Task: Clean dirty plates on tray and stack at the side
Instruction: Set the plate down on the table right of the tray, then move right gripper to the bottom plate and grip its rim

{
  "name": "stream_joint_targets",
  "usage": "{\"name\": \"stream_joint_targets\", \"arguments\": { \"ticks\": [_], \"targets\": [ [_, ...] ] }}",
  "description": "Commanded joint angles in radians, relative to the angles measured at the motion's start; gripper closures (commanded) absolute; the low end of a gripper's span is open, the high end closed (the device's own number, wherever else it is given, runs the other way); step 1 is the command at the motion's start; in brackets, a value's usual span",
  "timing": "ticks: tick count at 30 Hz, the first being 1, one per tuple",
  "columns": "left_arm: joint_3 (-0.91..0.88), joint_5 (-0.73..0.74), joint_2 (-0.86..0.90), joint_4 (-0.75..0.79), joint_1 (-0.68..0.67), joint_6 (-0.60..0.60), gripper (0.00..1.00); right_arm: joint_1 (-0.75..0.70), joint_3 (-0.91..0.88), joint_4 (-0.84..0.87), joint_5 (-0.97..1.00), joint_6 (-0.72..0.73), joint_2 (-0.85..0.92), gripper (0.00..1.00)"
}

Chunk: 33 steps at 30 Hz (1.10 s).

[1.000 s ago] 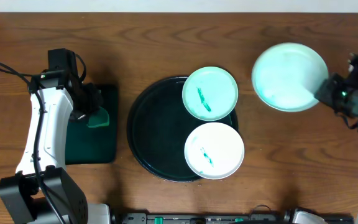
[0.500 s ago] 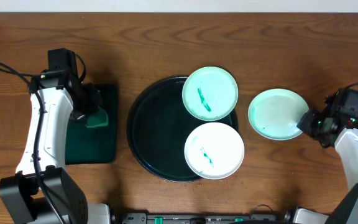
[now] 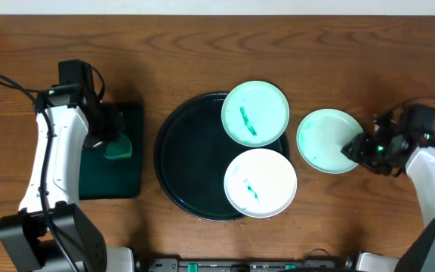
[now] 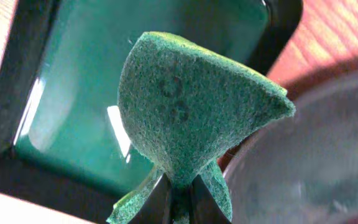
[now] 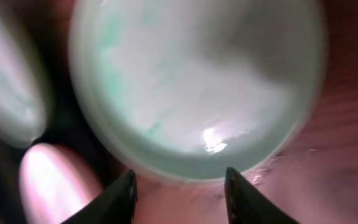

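Note:
The front plate has a teal smear on it, so the robot's right gripper should go left in the overhead view to that plate, onto its rim nearest the third plate [image 3: 295,177].
The round black tray [image 3: 181,155] lies mid-table. Two plates rest on its right side, each with a teal smear: one at the back [image 3: 255,113], one at the front [image 3: 260,183]. A third pale teal plate [image 3: 325,140] lies flat on the table right of the tray, with no clear smear; it fills the right wrist view [image 5: 191,81]. My right gripper [image 3: 357,149] is open at that plate's right rim, its fingertips [image 5: 180,186] just short of the rim. My left gripper [image 3: 106,137] is shut on a green sponge [image 4: 191,106] above the dark green rectangular tray [image 3: 131,177].
The dark green rectangular tray [image 4: 135,68] sits left of the round tray. The left arm's cable loops over the table at the far left [image 3: 10,85]. Bare wood lies behind the trays and right of the third plate.
My right arm brought the third plate down from the back right to the table beside the tray and opened off its rim. The left arm with the sponge barely moved.

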Motion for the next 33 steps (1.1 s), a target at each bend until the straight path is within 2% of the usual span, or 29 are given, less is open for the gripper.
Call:
{"name": "stream_joint_targets", "arguments": {
  "ticks": [1, 7, 15, 17, 20, 23, 29, 32, 33],
  "targets": [
    [0.079, 0.023, -0.026, -0.026, -0.003, 0.044, 0.93, 0.094, 0.106, -0.105, -0.077, -0.061, -0.003, 0.57],
    [0.079, 0.023, -0.032, -0.025, -0.037, 0.051, 0.93, 0.327, 0.034, -0.140, -0.023, -0.020, 0.022, 0.56],
    [0.079, 0.022, -0.032, -0.025, -0.039, 0.051, 0.93, 0.490, -0.036, -0.046, 0.040, 0.013, 0.117, 0.57],
    [0.079, 0.022, -0.032, -0.025, -0.039, 0.051, 0.93, 0.510, -0.035, -0.029, 0.046, 0.013, 0.142, 0.62],
    [0.079, 0.022, -0.032, -0.025, -0.039, 0.051, 0.93, 0.538, -0.035, -0.007, 0.048, 0.026, 0.157, 0.86],
    [0.079, 0.023, -0.032, -0.026, -0.039, 0.051, 0.93, 0.559, -0.022, -0.008, 0.046, 0.044, 0.146, 0.97],
    [0.079, 0.023, -0.032, -0.026, -0.042, 0.050, 0.93, 0.650, 0.060, 0.001, 0.047, 0.108, 0.127, 0.99],
    [0.079, 0.023, -0.032, -0.026, -0.042, 0.048, 0.93, 0.707, 0.068, 0.103, 0.080, 0.225, 0.132, 0.99],
    [0.078, 0.023, -0.032, -0.026, -0.042, 0.036, 0.93, 0.737, 0.068, 0.168, 0.103, 0.308, 0.145, 0.99]
  ]
}}
